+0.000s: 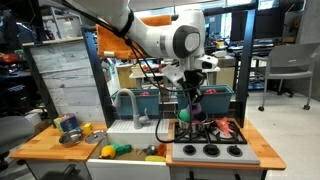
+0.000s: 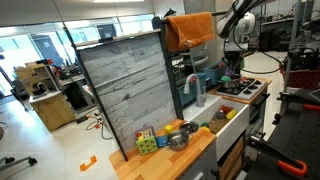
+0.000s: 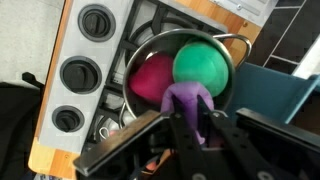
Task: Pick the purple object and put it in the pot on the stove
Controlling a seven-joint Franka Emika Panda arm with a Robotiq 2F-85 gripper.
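Observation:
My gripper shifts slightly toward the stove's knobs next, over the pot's opening (image 1: pixel 188 126), and lets go of the purple object, since it already hangs just above the pot.
In the wrist view my gripper (image 3: pixel 186 118) is shut on the purple object (image 3: pixel 187 101), a small rounded purple toy piece held between the two black fingers. It hangs just above the shiny silver pot (image 3: pixel 137 62), which holds a green ball (image 3: pixel 205 62) and a magenta piece (image 3: pixel 152 78). The pot stands on the black stove (image 3: pixel 85 75) with round knobs along its grey front. In an exterior view the gripper (image 1: pixel 192 107) hangs over the pot (image 1: pixel 186 124) on the stove (image 1: pixel 210 140). In an exterior view the gripper (image 2: pixel 229 70) is small and far off above the stove (image 2: pixel 240 88).
A white sink basin (image 1: pixel 125 130) sits beside the stove with a grey faucet. On the wooden counter lie a small shiny pot (image 1: pixel 68 127), yellow pieces (image 1: pixel 88 129) and a green piece (image 1: pixel 120 149). A tall grey panel (image 2: pixel 125 85) stands behind the counter. Teal bins (image 1: pixel 215 98) stand behind the stove.

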